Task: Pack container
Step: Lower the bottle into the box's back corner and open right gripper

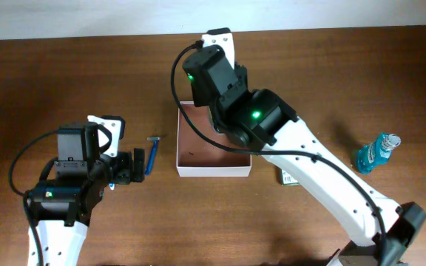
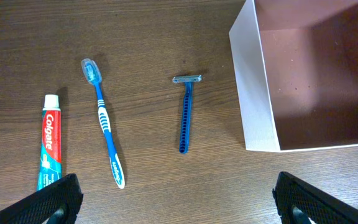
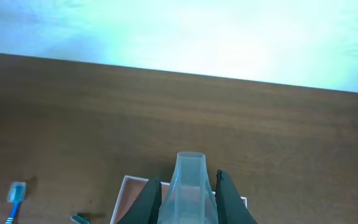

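Note:
My right gripper holds the bluish bottle high above the container's sides, so next it will move down toward the mouthwash side of the container's reddish-brown inside and release it there.
The container [image 1: 191,148], a shallow square box with white walls [image 2: 253,81] and a reddish-brown inside, sits mid-table. My right arm [image 1: 254,114] hangs over it. My right gripper [image 3: 189,190] is shut on a translucent pale-blue plastic item [image 3: 189,171], held upright above the container's far edge [image 3: 127,184]. My left gripper [image 2: 179,200] is open and empty, low over the table left of the box. Ahead of it lie a toothpaste tube [image 2: 50,140], a blue toothbrush [image 2: 104,121] and a blue razor [image 2: 186,112], all outside the box.
A blue mouthwash bottle [image 1: 376,151] stands at the right of the table. A small green packet [image 1: 288,177] shows just right of the box, partly under my right arm. The razor [image 1: 153,154] lies between my left gripper [image 1: 134,167] and the box.

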